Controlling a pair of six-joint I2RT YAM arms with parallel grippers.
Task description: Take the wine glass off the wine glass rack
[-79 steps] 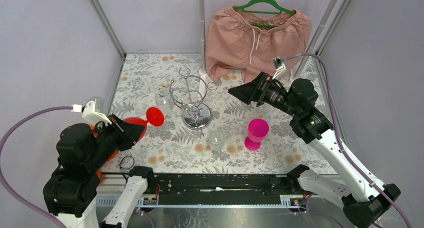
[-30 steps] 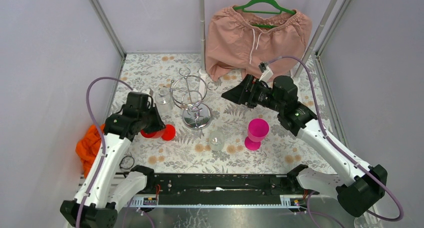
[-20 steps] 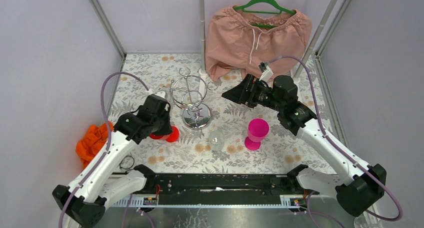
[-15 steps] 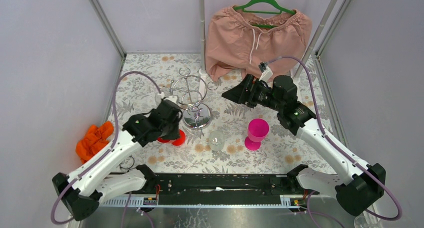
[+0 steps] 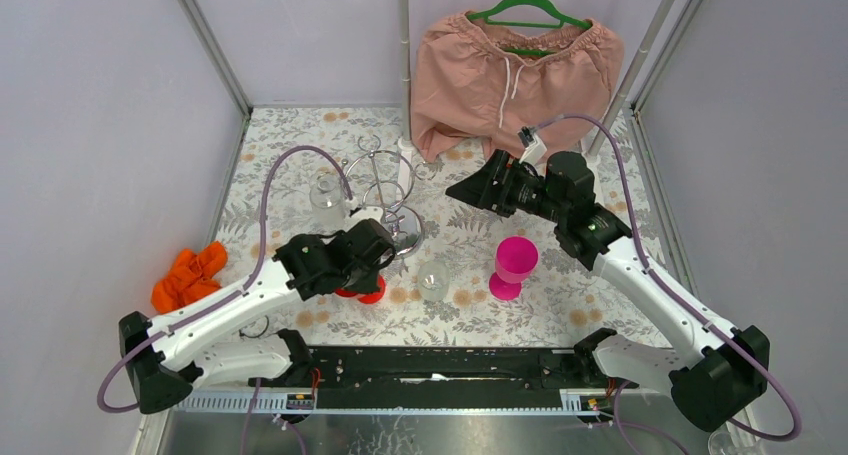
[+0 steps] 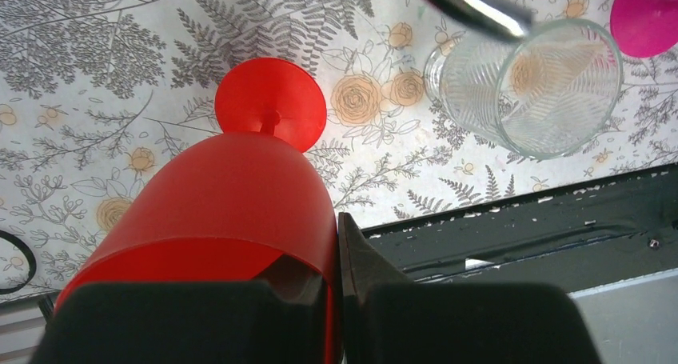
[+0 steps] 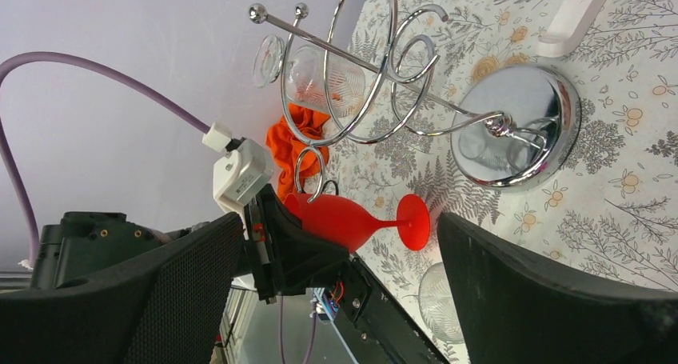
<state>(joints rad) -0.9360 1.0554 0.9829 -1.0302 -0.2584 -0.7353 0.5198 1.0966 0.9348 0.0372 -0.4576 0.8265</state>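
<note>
I should lower my left gripper toward the bare tabletop before the rack and release the rim of the glass's bowl there, since the red wine glass point(image 6: 240, 188) points foot-first at that spot.
The chrome wine glass rack point(image 5: 383, 197) stands mid-table on its round mirror base point(image 7: 516, 128). A clear wine glass point(image 5: 327, 197) is at the rack's left side, foot up point(image 7: 318, 74); I cannot tell if it hangs on a hook. My left gripper point(image 5: 372, 270) is shut on the bowl rim of a red wine glass point(image 6: 240, 188), one finger inside, one outside, in front of the rack; the glass points foot-first at the table point(image 7: 360, 220). My right gripper point(image 5: 470, 190) is open and empty, above the table to the right of the rack point(image 7: 360, 300).
A clear ribbed tumbler point(image 5: 433, 278) and a pink goblet point(image 5: 513, 263) stand in front of the rack to the right. An orange cloth point(image 5: 190, 275) lies at the left edge. Pink shorts on a green hanger point(image 5: 515, 75) hang at the back. A black rail point(image 5: 450, 360) runs along the near edge.
My left arm has swung from the far left to in front of the rack, carrying the red wine glass. The right arm has moved down a little.
</note>
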